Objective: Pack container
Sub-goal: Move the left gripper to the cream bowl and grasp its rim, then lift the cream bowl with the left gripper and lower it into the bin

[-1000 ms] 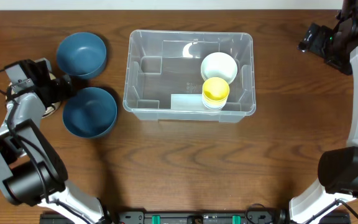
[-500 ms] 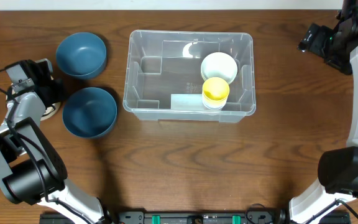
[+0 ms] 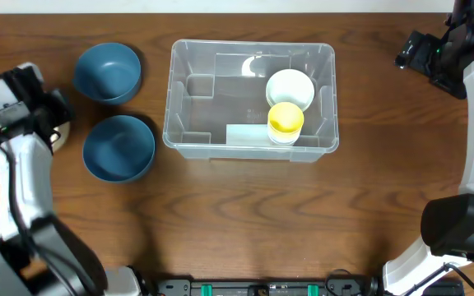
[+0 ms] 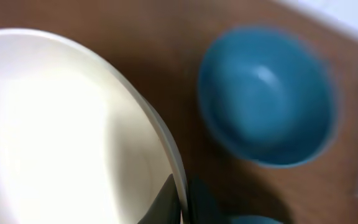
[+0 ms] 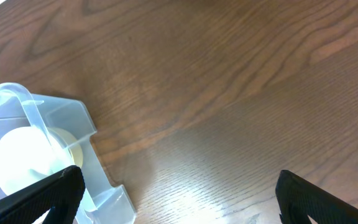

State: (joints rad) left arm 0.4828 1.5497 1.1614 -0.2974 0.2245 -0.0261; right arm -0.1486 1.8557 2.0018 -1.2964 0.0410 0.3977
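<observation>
I should move my left gripper over the container's end by the blue bowls next, because that end is empty. Then I should lower the white bowl inside and let go of the bowl's rim.
The container (image 3: 253, 141), a large clear plastic bin, stands mid-table with a white bowl (image 3: 290, 86) and a yellow cup (image 3: 285, 118) in its right end. At the far left my left gripper (image 3: 58, 122) is shut on the rim of another white bowl (image 3: 64, 134), mostly hidden under the arm. In the left wrist view this white bowl (image 4: 61, 124) fills the left half, and my left gripper (image 4: 183, 196) pinches its rim, one finger inside and one outside. My right gripper (image 5: 179, 208) hangs open over bare wood by the container's corner (image 5: 61, 121).
Two dark blue bowls lie left of the container, one at the back (image 3: 108, 72) and one nearer the front (image 3: 118, 148). The back blue bowl (image 4: 266, 96) shows blurred in the left wrist view. The right arm (image 3: 434, 53) sits at the far right corner.
My left gripper has closed on the white bowl's rim, and the left arm has risen with it. The right arm has not moved.
</observation>
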